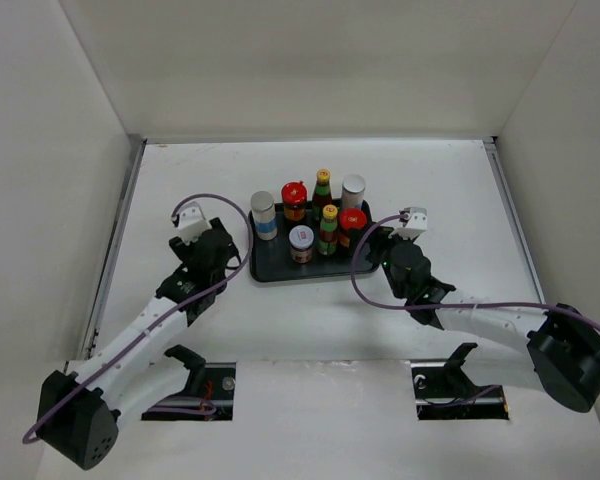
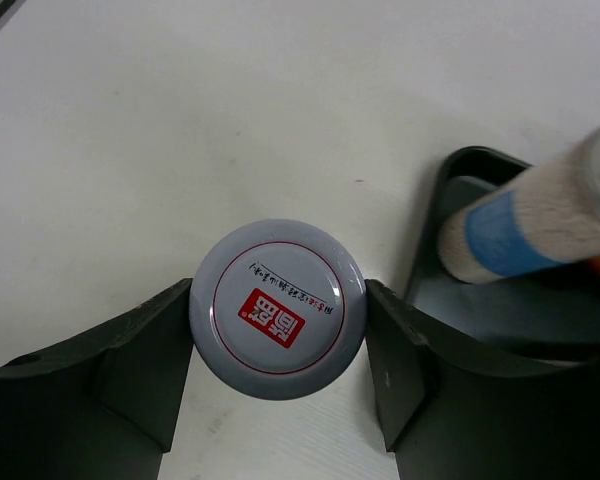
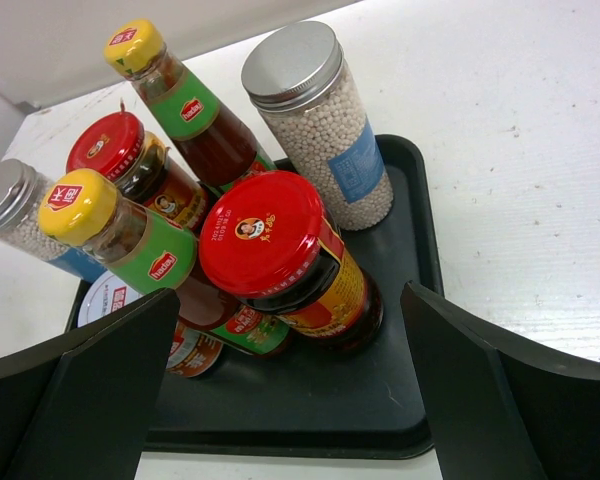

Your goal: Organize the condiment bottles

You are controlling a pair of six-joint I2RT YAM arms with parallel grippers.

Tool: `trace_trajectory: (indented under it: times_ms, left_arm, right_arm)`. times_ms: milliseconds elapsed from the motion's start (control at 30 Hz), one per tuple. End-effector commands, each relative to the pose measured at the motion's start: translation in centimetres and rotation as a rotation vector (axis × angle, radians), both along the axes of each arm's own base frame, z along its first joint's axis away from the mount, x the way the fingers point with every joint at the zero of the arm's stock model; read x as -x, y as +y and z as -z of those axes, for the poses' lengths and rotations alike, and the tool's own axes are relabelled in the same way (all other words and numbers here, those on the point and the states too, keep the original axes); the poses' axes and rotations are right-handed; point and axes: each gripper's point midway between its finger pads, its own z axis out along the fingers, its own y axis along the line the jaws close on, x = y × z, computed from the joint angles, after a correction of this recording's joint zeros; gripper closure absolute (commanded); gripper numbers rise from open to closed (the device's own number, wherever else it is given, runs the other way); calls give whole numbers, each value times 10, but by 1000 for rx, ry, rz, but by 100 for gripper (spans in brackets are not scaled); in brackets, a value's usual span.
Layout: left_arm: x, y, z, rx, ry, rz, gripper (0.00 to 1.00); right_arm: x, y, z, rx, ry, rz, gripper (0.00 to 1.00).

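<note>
I should carry the short white-lidded jar over the tray's bare near corner, which lies to the right of my left gripper in the top view, then lower and release it.
My left gripper (image 1: 228, 250) is shut on a short white-lidded jar (image 2: 277, 300), both fingers touching its lid, just left of the black tray (image 1: 276, 271). The top view hides this jar under the gripper. On the tray stand two silver-capped shakers (image 1: 264, 213) (image 1: 353, 190), two red-lidded jars (image 1: 294, 198) (image 1: 352, 225), two yellow-capped sauce bottles (image 1: 323, 188) (image 1: 329, 226) and a second white-lidded jar (image 1: 301, 241). My right gripper (image 1: 380, 243) is open and empty at the tray's near right corner, its fingers either side of the nearer red-lidded jar (image 3: 280, 250) but apart from it.
The tray's left corner (image 2: 500, 310) and the left shaker (image 2: 520, 230) lie just right of my left fingers. The tray's near rim (image 3: 380, 420) is under my right gripper. White walls enclose the table on three sides.
</note>
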Motion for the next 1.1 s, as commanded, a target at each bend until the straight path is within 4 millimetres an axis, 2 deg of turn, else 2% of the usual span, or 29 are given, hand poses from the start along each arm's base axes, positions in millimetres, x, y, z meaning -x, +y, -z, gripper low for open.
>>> trace_trajectory:
  times_ms: [0, 133, 300, 400, 667, 833, 1000, 1067]
  left_arm:
    - [-23, -41, -74, 94, -187, 80, 60]
    - [-31, -94, -87, 121, -214, 208, 60]
    - [-47, -130, -71, 128, -184, 284, 60]
    - [-54, -143, -56, 138, -165, 306, 60]
    - [-64, -161, -15, 116, -110, 334, 59]
    - [-63, -161, 5, 113, -73, 322, 44]
    - [-62, -155, 12, 87, -49, 310, 40]
    - [-61, -153, 10, 85, -54, 304, 33]
  right_arm:
    - [-6, 4, -29, -74, -64, 4, 0]
    - [-6, 5, -30, -64, -68, 1, 0]
    - [-5, 1, -33, -75, -76, 11, 0]
    - [-5, 1, -32, -70, -75, 10, 0]
    - [-5, 1, -32, -75, -74, 12, 0]
    - [-5, 1, -32, -70, -75, 10, 0]
    - [-5, 1, -32, -67, -75, 12, 0]
    - [-6, 0, -32, -65, -76, 14, 0]
